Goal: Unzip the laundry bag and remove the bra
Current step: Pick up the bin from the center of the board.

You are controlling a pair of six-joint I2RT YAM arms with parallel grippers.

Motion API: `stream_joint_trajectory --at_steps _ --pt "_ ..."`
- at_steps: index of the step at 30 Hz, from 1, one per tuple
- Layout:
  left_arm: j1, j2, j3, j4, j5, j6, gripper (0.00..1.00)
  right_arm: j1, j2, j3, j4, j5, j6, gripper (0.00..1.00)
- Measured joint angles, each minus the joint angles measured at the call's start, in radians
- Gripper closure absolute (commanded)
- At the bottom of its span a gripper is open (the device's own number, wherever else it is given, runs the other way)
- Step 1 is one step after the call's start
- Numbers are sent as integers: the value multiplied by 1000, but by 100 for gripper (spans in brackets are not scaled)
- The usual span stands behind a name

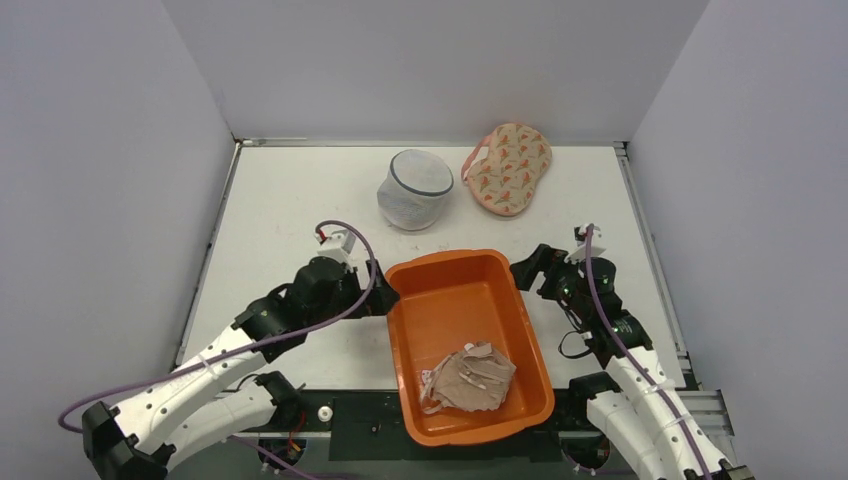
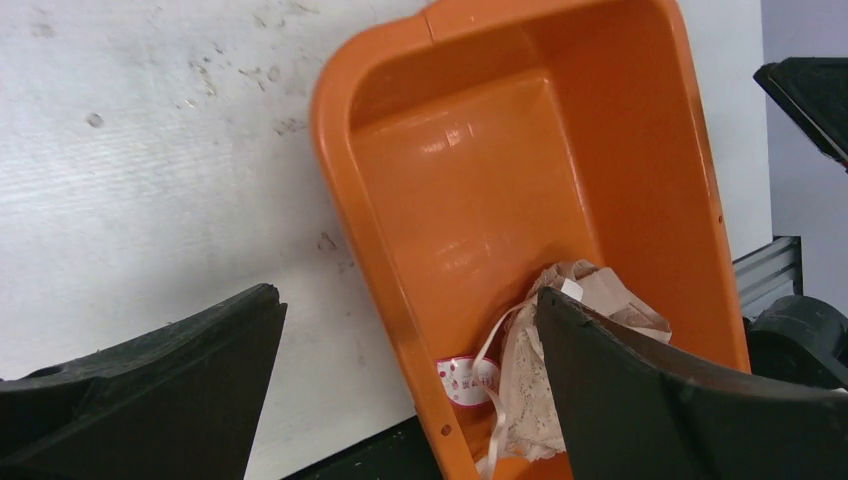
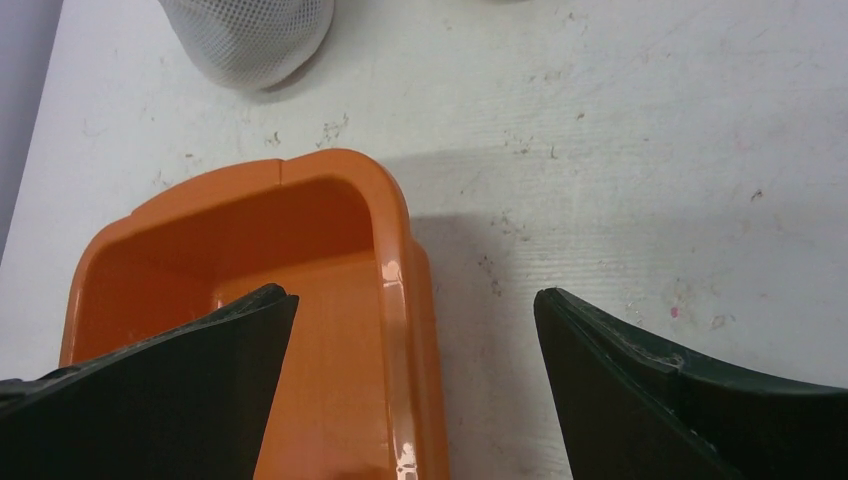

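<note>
My left gripper will next go down and move slightly back onto the orange tub's long rim, because that rim is below my gripper, between its open fingers.
The white mesh laundry bag stands at the back middle of the table, a dark band ringing its top. A beige lace bra with a ribbon strap and a tag lies crumpled in the near end of the orange tub. My left gripper hangs open and empty over the tub's left rim. Over the tub's far right corner, my right gripper is likewise open and empty. Both are well short of the bag.
A peach padded item with a red print lies to the right of the bag at the back. Grey walls close in the white table on three sides. The tub fills the space between my two arms.
</note>
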Motion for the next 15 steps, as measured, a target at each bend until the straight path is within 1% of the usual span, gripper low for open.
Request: stream_joint_trajectory --at_steps 1,2,4,7,11,12,15 --pt "-54 18 0 -2 -26 -21 2 0 10 0 -2 -10 0 4" --pt "-85 30 -2 -2 -43 -37 2 3 24 0 -5 -19 0 3" --pt "-117 40 -9 -2 -76 -66 2 13 50 0 -10 -35 0 2" --pt "-126 42 -21 -2 -109 -95 1 52 74 0 -13 -40 2 2" --pt "-126 59 -23 11 -123 -117 0 155 117 0 -13 -3 11 8" --pt "-127 71 -23 18 -122 -119 4 181 133 0 -14 13 16 8" --pt "-130 119 -23 33 -110 -132 5 252 173 0 -29 69 30 10"
